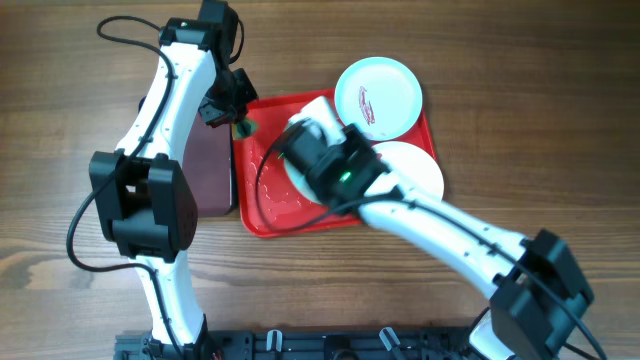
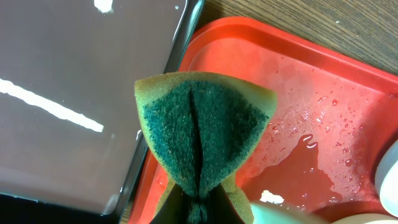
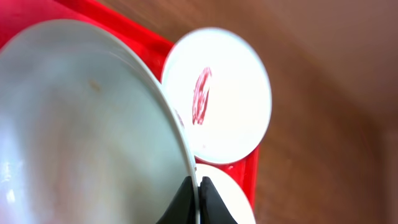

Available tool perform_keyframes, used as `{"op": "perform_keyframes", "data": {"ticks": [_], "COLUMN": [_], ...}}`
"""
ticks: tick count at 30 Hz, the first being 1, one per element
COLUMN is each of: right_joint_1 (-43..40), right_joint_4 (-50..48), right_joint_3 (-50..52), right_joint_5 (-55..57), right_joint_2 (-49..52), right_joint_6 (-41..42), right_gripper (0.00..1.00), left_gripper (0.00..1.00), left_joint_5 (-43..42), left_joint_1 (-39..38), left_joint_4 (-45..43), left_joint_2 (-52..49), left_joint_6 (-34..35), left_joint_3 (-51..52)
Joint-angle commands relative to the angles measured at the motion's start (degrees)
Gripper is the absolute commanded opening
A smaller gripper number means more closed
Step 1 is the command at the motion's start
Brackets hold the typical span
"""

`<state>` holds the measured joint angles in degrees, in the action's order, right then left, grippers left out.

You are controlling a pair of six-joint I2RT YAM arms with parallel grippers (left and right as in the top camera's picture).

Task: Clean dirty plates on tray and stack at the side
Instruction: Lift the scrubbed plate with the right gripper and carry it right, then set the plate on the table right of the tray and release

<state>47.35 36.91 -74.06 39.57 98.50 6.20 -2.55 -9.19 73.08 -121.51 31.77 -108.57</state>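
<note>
Next, my right gripper swings to the right in the overhead view. It then lowers the plate onto the bare wooden table beside the red tray, since that side stands empty.
The red tray (image 1: 270, 215) lies mid-table. My right gripper (image 3: 198, 190) is shut on the rim of a pale plate (image 3: 81, 124) and holds it tilted above the tray; from overhead it is mostly hidden under the wrist (image 1: 298, 183). A pale plate with a reddish smear (image 1: 377, 95) (image 3: 217, 93) overhangs the tray's far right corner. A white plate (image 1: 410, 170) (image 3: 233, 208) rests at the tray's right side. My left gripper (image 2: 199, 199) is shut on a green-and-yellow sponge (image 2: 202, 124) over the tray's left edge (image 2: 298, 81), near the held plate's rim (image 2: 292, 214).
A dark brown-black tray (image 1: 208, 170) (image 2: 74, 74) lies against the red tray's left side. The red tray's floor is wet, with a puddle (image 2: 305, 168) and droplets. Bare wooden table (image 1: 520, 120) lies around both trays.
</note>
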Motion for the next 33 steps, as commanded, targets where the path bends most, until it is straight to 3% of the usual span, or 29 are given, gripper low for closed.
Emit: {"op": "perform_keyframes", "data": {"ticks": [1,7,11,20,33], "right_joint_1": [-6.36,-25.14,-38.88,-65.02,-73.31], "right_joint_4": [-0.04,0.39,1.97,2.27,-5.49], "right_joint_3": [-0.28,-0.28,-0.28,-0.28,-0.28], "right_joint_5": [-17.11,-42.84,-51.60,-48.61,-45.99], "right_joint_2": [-5.73,-12.26,-12.81,-6.54,13.16], "right_joint_6": [4.46,7.76,10.54,11.91,12.00], "right_gripper": [0.04,0.04,0.04,0.04,0.04], "left_gripper": [0.04,0.04,0.04,0.04,0.04], "left_joint_5": [-0.68,-0.68,-0.68,-0.66,-0.66], "left_joint_1": [-0.07,-0.07,-0.09,-0.46,-0.46], "left_joint_4": [-0.02,0.00,0.00,-1.14,-2.08], "left_joint_2": [-0.31,-0.31,-0.31,-0.31,-0.31], "left_joint_6": [-1.09,-1.11,-1.11,-1.11,-1.11], "left_joint_3": [-1.05,-1.05,-1.05,-1.05,-1.05]}}
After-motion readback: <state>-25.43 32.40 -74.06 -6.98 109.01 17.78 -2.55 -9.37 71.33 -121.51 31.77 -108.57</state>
